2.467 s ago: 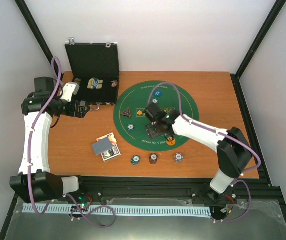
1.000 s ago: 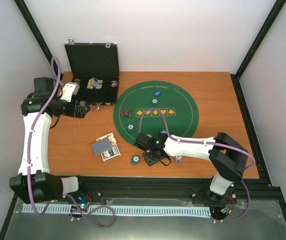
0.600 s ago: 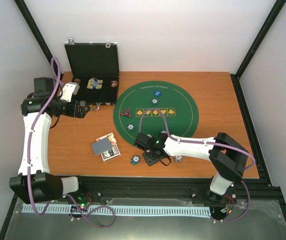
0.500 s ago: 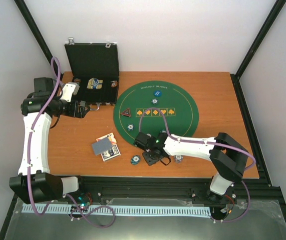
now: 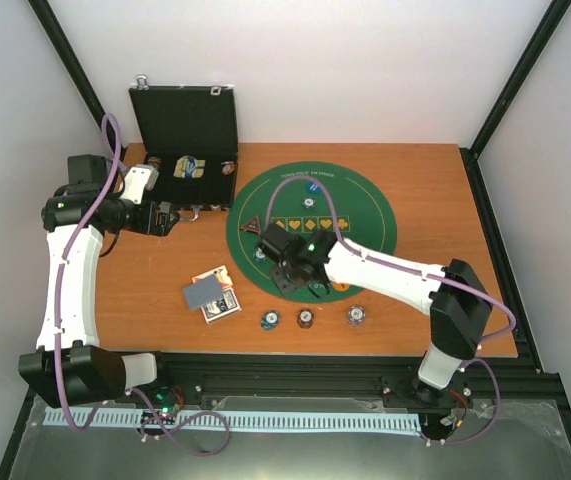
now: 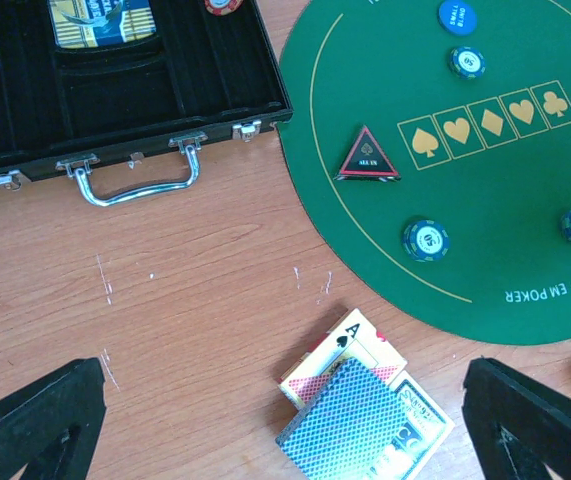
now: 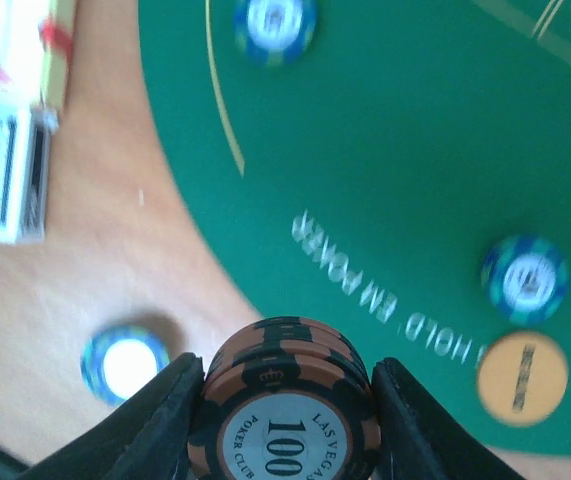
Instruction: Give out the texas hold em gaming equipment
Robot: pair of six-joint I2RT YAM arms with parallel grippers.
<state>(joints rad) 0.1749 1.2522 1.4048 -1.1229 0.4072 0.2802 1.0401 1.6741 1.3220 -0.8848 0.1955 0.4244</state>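
Note:
My right gripper first moves outward and down next, to get to the empty green felt between the triangular token (image 6: pixel 369 158) and its nearest blue striped chips.
My right gripper (image 7: pixel 285 395) is shut on a small stack of orange-and-black "100" poker chips (image 7: pixel 287 385), held above the near edge of the green mat (image 7: pixel 385 150). From above, that gripper (image 5: pixel 295 272) hovers over the mat's front-left part. On the mat lie blue striped chips (image 7: pixel 275 25) (image 7: pixel 523 278), an orange disc (image 7: pixel 522 377), a blue disc (image 6: pixel 457 17) and the triangular token (image 6: pixel 369 158). The playing cards (image 6: pixel 360 420) lie on the wood left of the mat. My left gripper (image 6: pixel 283 372) is open and empty, hanging above the table near the case.
The black hinged case (image 5: pixel 185 150) stands open at the back left with chips inside. Three chip stacks (image 5: pixel 270 320) (image 5: pixel 305 318) (image 5: pixel 356 315) sit on the wood along the front edge. Black frame posts border the table.
My right gripper rose from the chips at the front edge and moved back and left over the mat, carrying the orange-and-black stack. The left arm has not moved.

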